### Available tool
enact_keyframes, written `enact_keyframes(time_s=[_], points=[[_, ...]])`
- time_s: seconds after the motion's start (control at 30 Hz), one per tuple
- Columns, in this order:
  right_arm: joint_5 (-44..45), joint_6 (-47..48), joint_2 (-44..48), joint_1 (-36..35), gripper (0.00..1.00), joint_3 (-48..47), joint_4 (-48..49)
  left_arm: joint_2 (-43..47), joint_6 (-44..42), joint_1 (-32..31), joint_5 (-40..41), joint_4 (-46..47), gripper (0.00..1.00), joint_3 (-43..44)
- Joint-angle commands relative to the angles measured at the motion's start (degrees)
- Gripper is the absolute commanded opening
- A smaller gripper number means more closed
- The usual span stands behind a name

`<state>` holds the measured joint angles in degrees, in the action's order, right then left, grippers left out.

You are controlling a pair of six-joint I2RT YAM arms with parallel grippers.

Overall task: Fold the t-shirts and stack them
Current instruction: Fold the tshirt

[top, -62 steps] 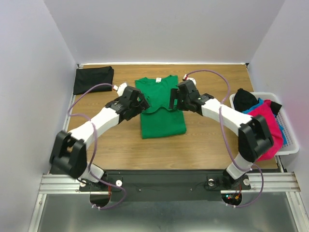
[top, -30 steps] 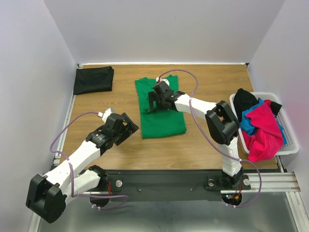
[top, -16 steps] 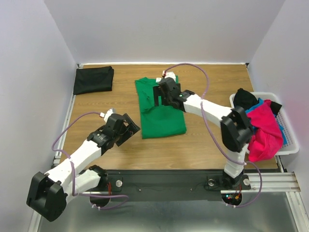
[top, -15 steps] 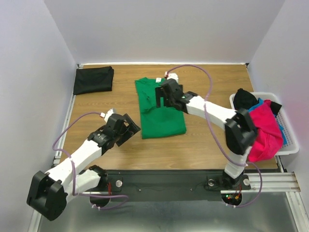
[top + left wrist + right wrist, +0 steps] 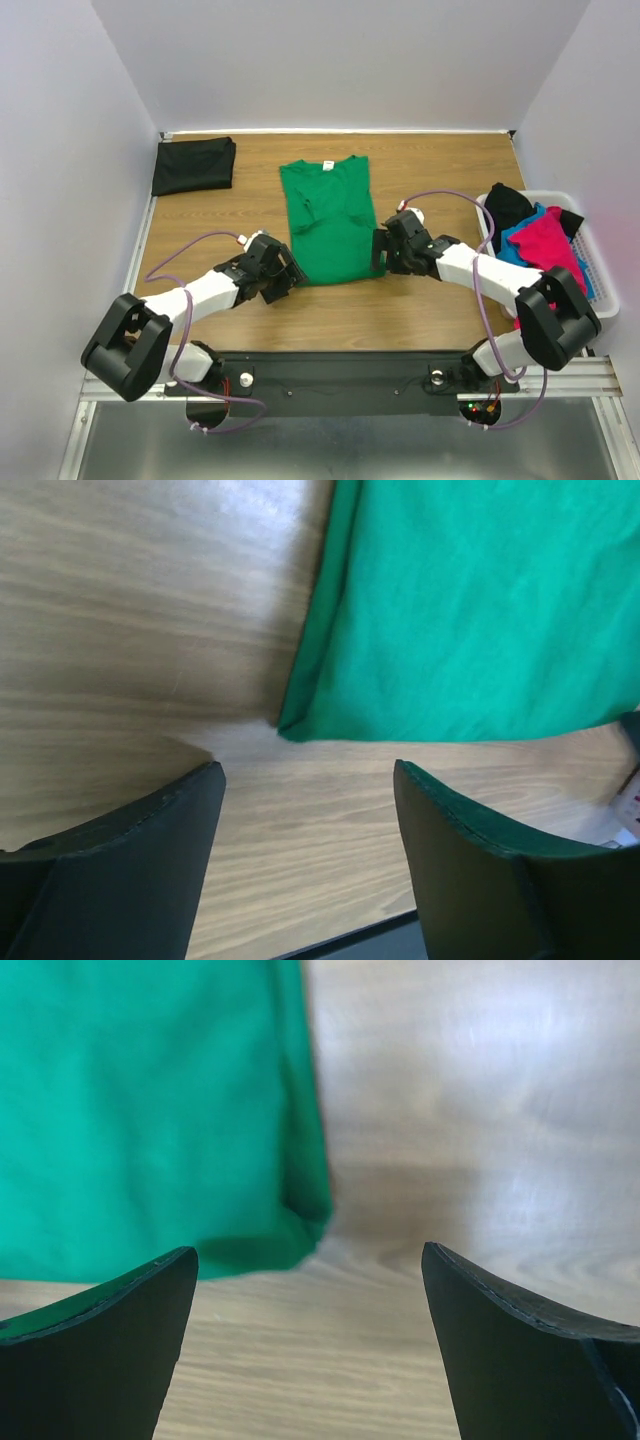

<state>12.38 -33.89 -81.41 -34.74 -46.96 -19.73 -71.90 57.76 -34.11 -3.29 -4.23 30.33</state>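
The t-shirt's near hem corner on the basket side is just beyond the gap between my right gripper's open fingers, so I should lower my right gripper onto that corner next.
A bright green t-shirt (image 5: 330, 220) lies flat mid-table, sleeves folded in, collar at the far end. My left gripper (image 5: 283, 280) is low at its near left corner, open; in the left wrist view that corner (image 5: 292, 723) lies just ahead of the empty gripper (image 5: 305, 825). My right gripper (image 5: 380, 252) is at the near right corner, open; in the right wrist view the hem corner (image 5: 305, 1222) sits just beyond the gripper (image 5: 310, 1305). A folded black t-shirt (image 5: 193, 165) rests at the far left corner.
A white basket (image 5: 598, 285) at the right edge holds a magenta t-shirt (image 5: 548, 245), a blue one (image 5: 518, 240) and a black one (image 5: 505, 205). Grey walls close in the table on three sides. Cables loop off both wrists.
The left gripper has moved right to the green shirt's near left corner. The right gripper has come off the shirt's upper part down to its near right corner.
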Motion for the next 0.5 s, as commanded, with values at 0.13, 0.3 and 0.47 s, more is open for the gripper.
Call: enact_keyframes(time_s=[0.13, 0.3, 0.47], points=[[-4.56, -4.34, -1.65, 3.27, 0.91, 1.87, 0.92, -4.91, 0.25, -0.26, 0.21, 3.97, 0.57, 0.43], [-5.79, -5.05, -3.67, 3.72, 0.77, 2.40, 1.53, -6.06, 0.43, -0.61, -0.40, 5.81, 0.17, -0.79], [-9.47, -6.45, -4.99, 3.72, 0.56, 3.80, 3.72, -7.64, 0.25, -0.52, -0.31, 6.51, 0.02, -0.36]])
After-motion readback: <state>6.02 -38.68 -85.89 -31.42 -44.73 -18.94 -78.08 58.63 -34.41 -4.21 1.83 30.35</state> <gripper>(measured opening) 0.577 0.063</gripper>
